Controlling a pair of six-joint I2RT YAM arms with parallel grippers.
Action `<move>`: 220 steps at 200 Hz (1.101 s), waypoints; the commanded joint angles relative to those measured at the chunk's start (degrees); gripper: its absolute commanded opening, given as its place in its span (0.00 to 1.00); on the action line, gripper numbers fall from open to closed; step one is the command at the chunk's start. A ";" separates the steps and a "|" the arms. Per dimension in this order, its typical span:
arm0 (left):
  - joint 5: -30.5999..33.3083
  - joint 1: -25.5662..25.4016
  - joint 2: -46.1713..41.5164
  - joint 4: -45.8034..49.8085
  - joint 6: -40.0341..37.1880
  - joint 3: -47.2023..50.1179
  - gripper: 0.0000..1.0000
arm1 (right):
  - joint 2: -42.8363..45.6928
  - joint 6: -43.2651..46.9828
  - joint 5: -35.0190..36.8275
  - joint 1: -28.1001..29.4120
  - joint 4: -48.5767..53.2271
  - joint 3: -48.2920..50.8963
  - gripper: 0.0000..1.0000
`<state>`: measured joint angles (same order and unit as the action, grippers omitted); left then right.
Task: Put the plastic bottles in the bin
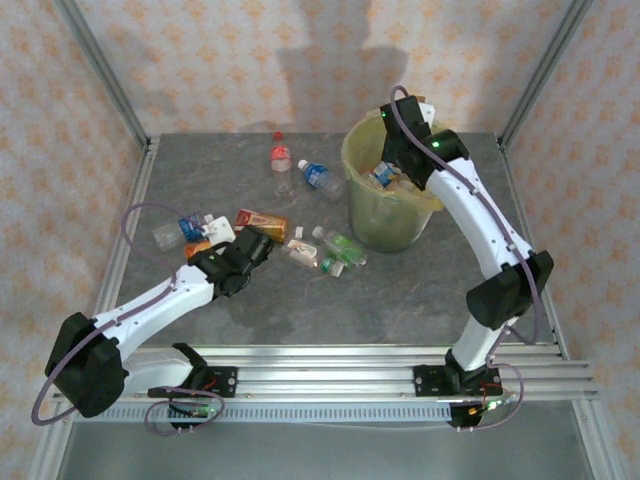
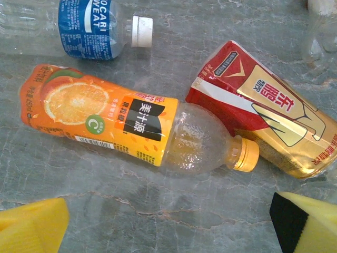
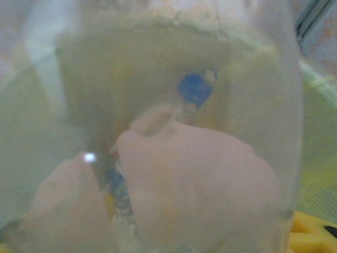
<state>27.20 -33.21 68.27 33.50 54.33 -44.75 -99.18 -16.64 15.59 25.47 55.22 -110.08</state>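
Observation:
The open bin with bottles inside is right below, so the robot's right gripper will next lower the clear bottle point(image 3: 210, 174) into the yellow-green bin and let go of it there.
My left gripper point(image 1: 262, 243) point(image 2: 174, 226) is open and hovers low over the table. Just beyond its yellow pads point(image 2: 31, 226) lies an orange-labelled bottle point(image 2: 121, 118) with an orange cap. Next to that bottle lie a blue-labelled bottle point(image 2: 89, 23) and a red-and-gold one point(image 2: 268, 113). More plastic bottles lie on the table: a red one point(image 1: 281, 160), a blue one point(image 1: 320, 177) and a green one point(image 1: 345, 245). My right gripper point(image 1: 400, 150) hangs over the yellow-green bin point(image 1: 385, 225), shut on a clear bottle point(image 3: 210, 174) that sits blurred right in front of the wrist camera. Bottles lie inside the bin point(image 3: 318, 137).
A metal frame post point(image 1: 110, 90) and patterned walls enclose the grey table point(image 1: 400, 290). An aluminium rail point(image 1: 330, 365) runs along the near edge. Bare tabletop lies between the bottle cluster and the rail.

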 commanded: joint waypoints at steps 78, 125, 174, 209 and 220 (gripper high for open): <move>0.92 0.44 0.12 0.43 -0.40 -2.20 1.00 | 0.21 -5.15 3.42 -0.33 6.44 6.45 0.31; 1.03 0.50 0.24 0.58 -0.26 -2.22 1.00 | 0.29 -5.50 5.63 -0.34 7.62 8.08 0.46; 1.58 0.51 -0.14 1.05 -0.18 -2.15 1.00 | 1.89 -5.60 6.72 -0.32 7.80 8.31 0.78; 2.07 0.46 -0.07 0.96 -0.23 -2.24 1.00 | 5.10 -4.61 6.43 -0.29 6.56 9.07 0.88; 2.13 0.49 -0.10 0.95 -0.27 -2.34 1.00 | 6.29 -3.85 5.78 -0.34 5.69 9.51 0.88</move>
<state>27.05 -33.21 68.53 33.39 54.06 -45.41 -97.86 -21.58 19.57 25.39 60.47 -101.75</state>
